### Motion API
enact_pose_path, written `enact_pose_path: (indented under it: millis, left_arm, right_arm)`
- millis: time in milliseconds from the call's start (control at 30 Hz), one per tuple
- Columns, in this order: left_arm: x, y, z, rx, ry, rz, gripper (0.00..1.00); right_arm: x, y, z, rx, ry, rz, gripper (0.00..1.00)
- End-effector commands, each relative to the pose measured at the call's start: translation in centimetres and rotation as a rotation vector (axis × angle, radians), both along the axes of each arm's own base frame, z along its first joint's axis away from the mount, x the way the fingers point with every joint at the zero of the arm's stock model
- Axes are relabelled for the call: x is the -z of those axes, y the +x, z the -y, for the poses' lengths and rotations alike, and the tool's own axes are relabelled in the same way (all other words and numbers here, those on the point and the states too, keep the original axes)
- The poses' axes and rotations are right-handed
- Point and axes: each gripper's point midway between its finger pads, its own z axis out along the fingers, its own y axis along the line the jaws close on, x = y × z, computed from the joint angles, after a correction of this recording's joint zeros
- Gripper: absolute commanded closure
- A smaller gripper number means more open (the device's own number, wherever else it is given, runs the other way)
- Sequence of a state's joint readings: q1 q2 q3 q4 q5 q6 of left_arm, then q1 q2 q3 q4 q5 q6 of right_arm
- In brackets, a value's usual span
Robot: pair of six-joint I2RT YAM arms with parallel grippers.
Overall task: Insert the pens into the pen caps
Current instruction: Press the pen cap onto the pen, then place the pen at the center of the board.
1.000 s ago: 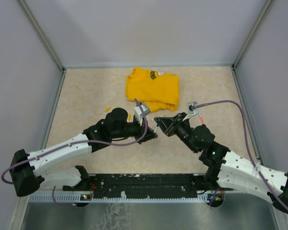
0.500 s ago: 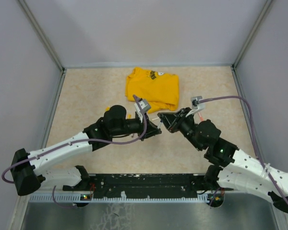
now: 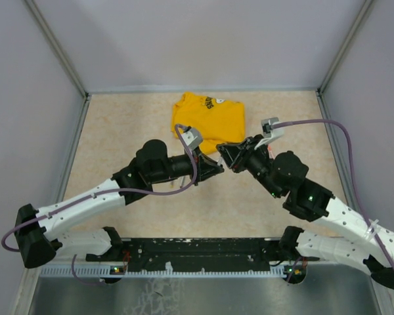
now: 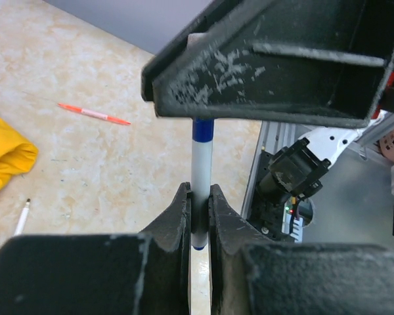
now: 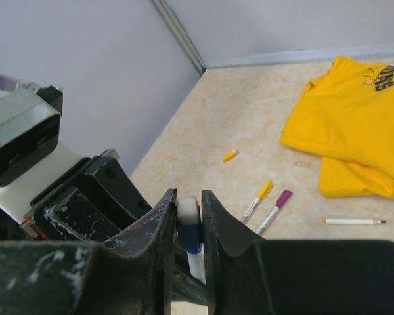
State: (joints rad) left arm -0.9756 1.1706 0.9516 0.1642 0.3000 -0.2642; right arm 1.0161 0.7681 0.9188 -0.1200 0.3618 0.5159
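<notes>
My left gripper tilts downward and lowers next to release the pen on the tabletop beside the magenta-capped pen, since that spot lies below the gripper.
A white-barrelled pen (image 4: 201, 174) stands gripped between my left gripper's (image 4: 197, 193) jaws, its blue tip showing between them. The pen's far end sits in a blue pen cap (image 4: 203, 129). My right gripper (image 5: 188, 200) has that cap (image 5: 191, 235) between its jaws, which stand close on either side of it. In the top view the left gripper (image 3: 213, 168) and right gripper (image 3: 224, 157) meet tip to tip just in front of the shirt. A loose yellow cap (image 5: 230, 155) lies on the table.
A folded yellow T-shirt (image 3: 210, 118) lies at the back. A yellow-capped pen (image 5: 257, 199) and a magenta-capped pen (image 5: 274, 210) lie side by side; a bare white pen (image 5: 353, 222) lies by the shirt. An orange-red pen (image 4: 92, 113) lies apart.
Both grippers, joined at the pen, have risen higher over the table, with only a little sideways movement.
</notes>
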Motion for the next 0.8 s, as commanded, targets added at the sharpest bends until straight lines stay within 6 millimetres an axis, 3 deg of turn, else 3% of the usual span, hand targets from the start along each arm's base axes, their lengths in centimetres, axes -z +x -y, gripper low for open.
enact_pose_path:
  millis: [0, 133, 367, 600, 767]
  left_arm:
    - [-4.8, 3.1, -1.4, -0.145, -0.111, 0.110, 1.00]
    - [-3.6, 3.1, -1.7, -0.156, -0.086, 0.093, 1.00]
    - [-2.1, 3.1, -2.8, -0.195, -0.061, 0.073, 1.00]
    - [0.4, 3.4, -4.0, -0.245, 0.024, 0.035, 1.00]
    - [3.2, 3.6, -4.8, -0.284, 0.094, -0.013, 1.00]
  right_arm:
    - [-0.8, -1.5, -1.3, -0.108, -0.021, 0.022, 0.78]
    - [-1.7, -1.9, -1.5, -0.137, 0.006, 0.059, 0.72]
    - [-0.5, -2.0, -0.5, -0.115, 0.028, 0.065, 0.69]
    - [5.2, -1.2, 1.8, 0.004, -0.025, -0.046, 0.69]
    - [9.5, -0.9, 2.7, 0.064, -0.091, -0.137, 0.69]
